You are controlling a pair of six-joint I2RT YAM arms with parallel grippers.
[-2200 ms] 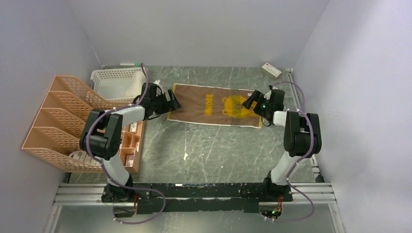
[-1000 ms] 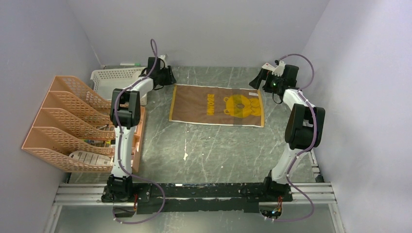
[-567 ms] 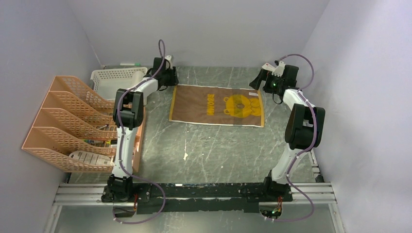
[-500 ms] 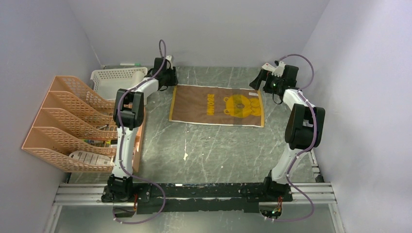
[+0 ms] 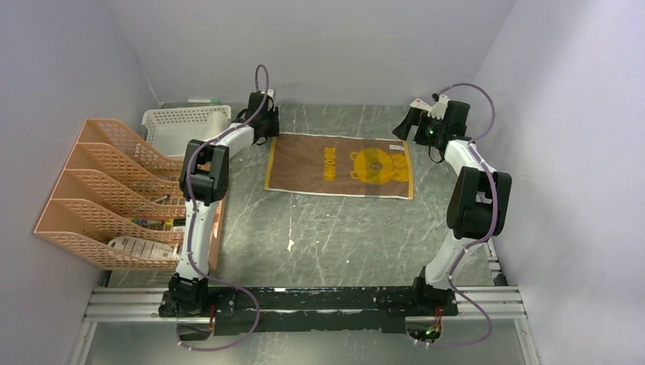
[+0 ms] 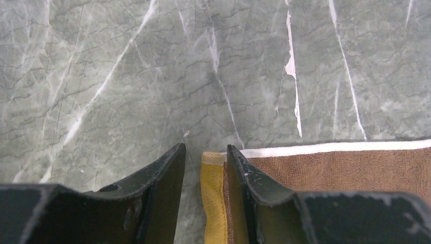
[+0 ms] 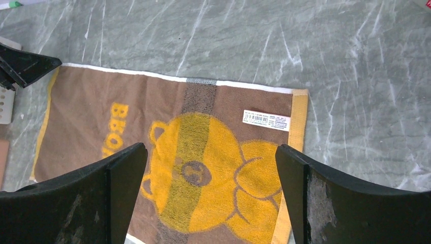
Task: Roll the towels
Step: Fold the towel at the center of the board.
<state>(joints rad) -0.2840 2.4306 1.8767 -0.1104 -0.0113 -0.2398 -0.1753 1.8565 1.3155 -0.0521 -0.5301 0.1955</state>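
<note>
The left gripper is already around the towel's other far corner, so the right gripper will next move down onto the yellow hem's far corner [image 5: 406,144] [image 7: 300,96] beside the white label and close.
One towel [image 5: 338,165] lies flat and unrolled on the table, brown with a yellow bear, yellow lettering and yellow hems. My left gripper [image 5: 268,131] is at its far left corner. In the left wrist view the left gripper [image 6: 206,148] is partly open, and the towel's yellow hem [image 6: 212,193] lies between the jaws, with a gap to the left finger. The brown towel [image 6: 330,168] runs off to the right. My right gripper [image 5: 403,125] hangs above the far right corner. In the right wrist view the right gripper [image 7: 209,147] stands wide open over the bear, holding nothing.
A peach file rack [image 5: 106,190] and a white perforated basket [image 5: 182,125] stand at the left, with a compartment tray [image 5: 215,220] beside them. A small white-and-red box [image 5: 420,103] sits at the back right behind the right gripper. Walls close in on three sides.
The left gripper has slid right along the back to the towel's far left corner, and its jaws have narrowed a lot. The right gripper has risen and moved over to the far right corner. The towel lies as before.
</note>
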